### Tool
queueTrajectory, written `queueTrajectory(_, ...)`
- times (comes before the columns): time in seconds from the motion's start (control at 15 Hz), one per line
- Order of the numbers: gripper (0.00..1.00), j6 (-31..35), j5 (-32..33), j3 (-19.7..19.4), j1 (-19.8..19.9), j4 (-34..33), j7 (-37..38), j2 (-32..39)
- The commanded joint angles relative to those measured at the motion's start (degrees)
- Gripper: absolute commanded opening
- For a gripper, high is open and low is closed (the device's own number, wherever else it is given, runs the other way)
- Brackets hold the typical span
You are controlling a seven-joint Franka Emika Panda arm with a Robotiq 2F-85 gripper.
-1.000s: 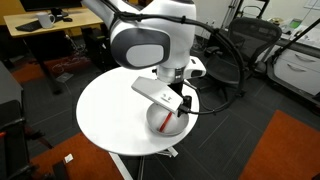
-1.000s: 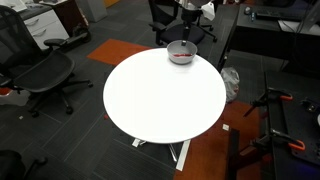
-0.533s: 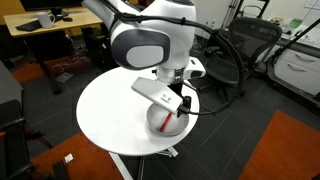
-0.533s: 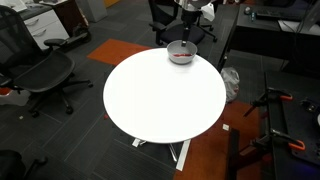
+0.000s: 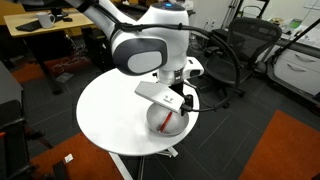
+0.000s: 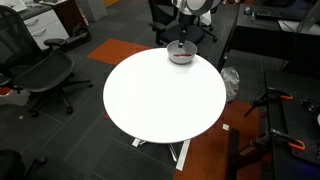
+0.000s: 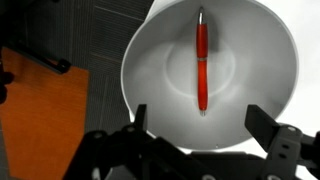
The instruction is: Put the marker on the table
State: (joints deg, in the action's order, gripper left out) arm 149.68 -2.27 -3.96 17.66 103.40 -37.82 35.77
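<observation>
My open gripper should first go down into the grey bowl (image 5: 168, 119), to get onto the red body of the marker, away from the marker's silver tip.
The red marker (image 7: 202, 65) lies inside a grey bowl (image 7: 140, 70), seen from straight above in the wrist view. The bowl (image 5: 168, 119) stands near the edge of the round white table (image 5: 105, 110), and it also shows in an exterior view (image 6: 181, 52) at the far edge of the table (image 6: 165, 95). My gripper (image 7: 200, 118) hangs over the bowl, open and empty, with its fingers (image 7: 262, 125) apart on either side of the marker's lower end. In an exterior view the gripper (image 5: 180, 101) sits just above the bowl rim.
Black office chairs (image 6: 45, 70) stand around the table, with another behind the arm (image 5: 250, 45). A wooden desk (image 5: 45, 25) is at the back. Orange carpet patches (image 5: 285, 150) lie on the grey floor. A dark cable hangs off the arm (image 5: 225, 75).
The arm has shifted slightly, and the gripper has come down a little closer over the bowl. The marker and bowl have not moved.
</observation>
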Motion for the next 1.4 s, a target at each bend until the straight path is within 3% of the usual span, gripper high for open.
queueTrajectory(0.0,1.0,1.56,1.75,1.11,0.58,-0.6,1.45,1.68)
queueTrajectory(1.07,1.0,-1.18,2.54,1.43,1.26,-6.15,1.82,9.24)
queueTrajectory(1.13,0.75,-1.18,2.58,1.52,1.33,-6.47,1.71,9.65)
queueTrajectory(1.2,0.74,-1.13,2.69,1.45,1.23,-6.83,1.91,10.0)
queueTrajectory(1.33,0.59,-1.25,2.65,1.62,1.42,-7.47,1.83,10.58)
